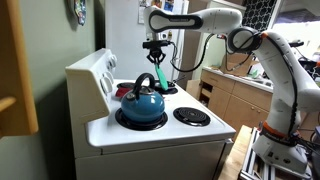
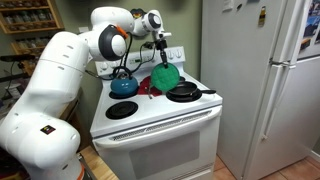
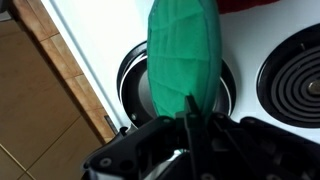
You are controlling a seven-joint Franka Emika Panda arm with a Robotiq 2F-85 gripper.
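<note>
The pot holder hangs partly beside the black pan (image 2: 187,93). The gripper moves outward and tilts next, swinging the green pot holder (image 2: 166,73) over that pan to release the pot holder's strip.
My gripper (image 1: 157,58) (image 2: 160,50) (image 3: 190,122) is shut on the top edge of a green quilted pot holder (image 1: 163,79) (image 2: 166,73) (image 3: 184,50). The holder hangs from it above the back of the white stove (image 1: 150,135) (image 2: 150,118). In the wrist view it dangles over a dark round burner or pan (image 3: 132,85). In both exterior views a blue kettle (image 1: 142,100) (image 2: 123,84) stands on a burner beside it. A black pan (image 2: 185,93) sits just below the holder.
Something red (image 2: 148,87) (image 3: 270,5) lies behind the holder. Bare coil burners (image 1: 191,116) (image 2: 121,109) (image 3: 295,75) show on the cooktop. A white fridge (image 2: 270,80) stands next to the stove. Wooden cabinets (image 1: 235,95) line the far wall.
</note>
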